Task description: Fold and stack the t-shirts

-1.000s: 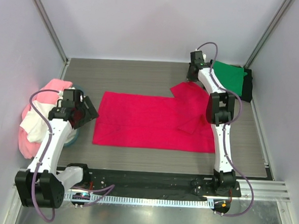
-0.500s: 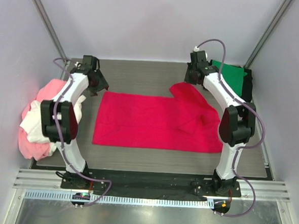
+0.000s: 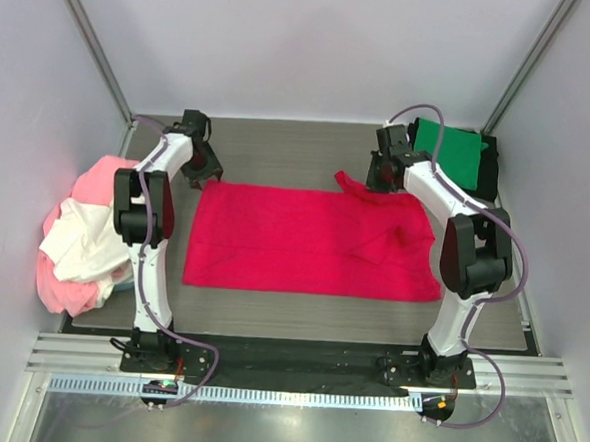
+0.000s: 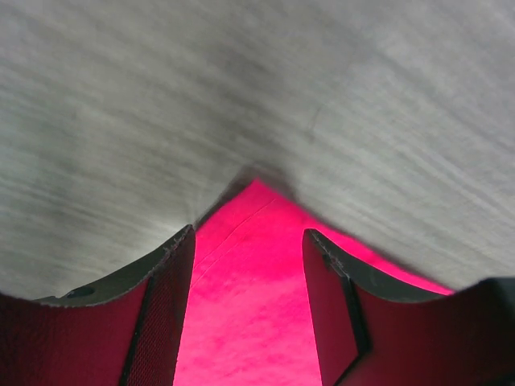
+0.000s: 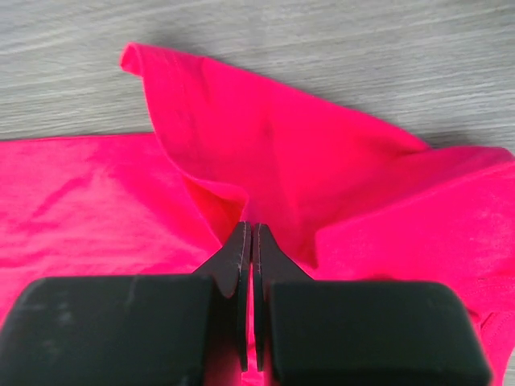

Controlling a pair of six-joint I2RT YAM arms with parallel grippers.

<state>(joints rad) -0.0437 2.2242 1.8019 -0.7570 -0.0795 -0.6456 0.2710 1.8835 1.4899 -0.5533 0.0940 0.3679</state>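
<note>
My right gripper moves back and to the right in the top view to the t-shirt's short edge [image 3: 432, 236] next and releases the fold there, since the t-shirt lies rumpled.
The crimson red t-shirt [image 3: 304, 237] lies spread flat across the middle of the table. My left gripper [image 3: 202, 167] is at its far left corner. In the left wrist view the left gripper [image 4: 249, 233] is open, its jaws straddling that pointed corner of red cloth [image 4: 249, 314]. My right gripper [image 3: 376, 178] is at the shirt's far right part, by a small raised flap. In the right wrist view the right gripper [image 5: 248, 227] is shut on a pinched fold of the red cloth [image 5: 306, 145].
A folded green t-shirt [image 3: 450, 150] lies on a black one [image 3: 489, 171] at the far right corner. A loose heap of light pink [image 3: 99, 177] and white [image 3: 84, 238] t-shirts sits at the left edge. Enclosure walls stand close around the grey table [image 3: 280, 145].
My left arm swung from beside the pink and white heap to the red shirt's far left corner, its jaws narrowing. The right gripper drew the held part back in toward the middle of the shirt.
</note>
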